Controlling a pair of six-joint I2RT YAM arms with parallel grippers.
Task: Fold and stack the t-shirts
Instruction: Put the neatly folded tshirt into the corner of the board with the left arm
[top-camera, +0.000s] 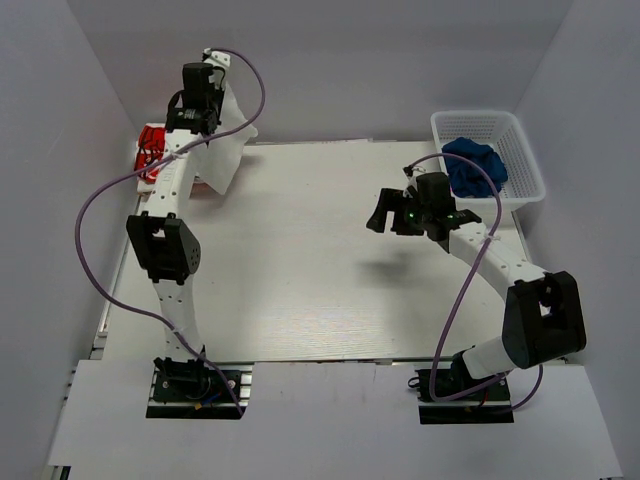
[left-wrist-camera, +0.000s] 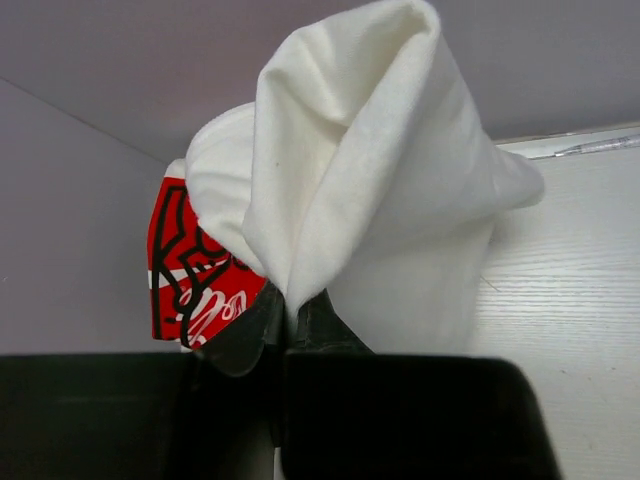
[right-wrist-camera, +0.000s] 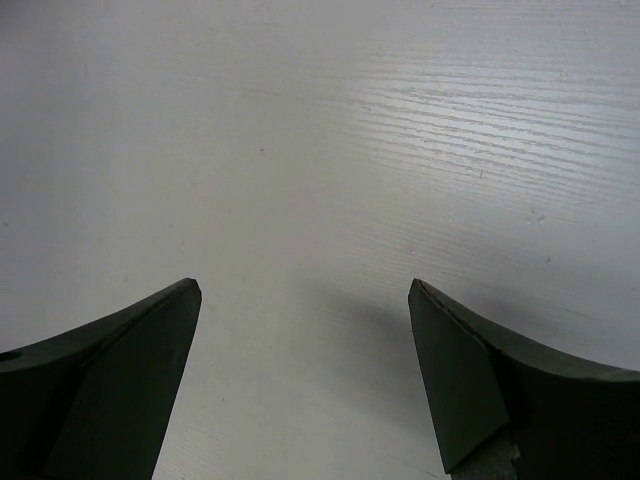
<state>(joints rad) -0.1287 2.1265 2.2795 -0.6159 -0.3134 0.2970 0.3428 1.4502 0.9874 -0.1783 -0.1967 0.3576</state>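
My left gripper holds the white t-shirt (top-camera: 228, 150), and the red-and-black print (top-camera: 152, 150) lies below the gripper on the left in the top view. So I will next lower the gripper toward that side and release the t-shirt.
My left gripper (top-camera: 212, 128) is shut on a plain white t-shirt (top-camera: 228, 150) and holds it up at the far left of the table, the cloth hanging bunched. In the left wrist view the white shirt (left-wrist-camera: 370, 190) rises from my closed fingers (left-wrist-camera: 290, 318). The shirt with the red-and-black print (top-camera: 152, 150) lies under and behind it at the table's far left corner; it also shows in the left wrist view (left-wrist-camera: 190, 270). My right gripper (top-camera: 395, 215) is open and empty above the bare table, right of centre; the right wrist view shows its fingertips (right-wrist-camera: 185, 300) wide apart.
A white plastic basket (top-camera: 521, 165) stands at the far right and holds a crumpled blue cloth (top-camera: 474, 166). Grey walls close in the table at the back and on both sides.
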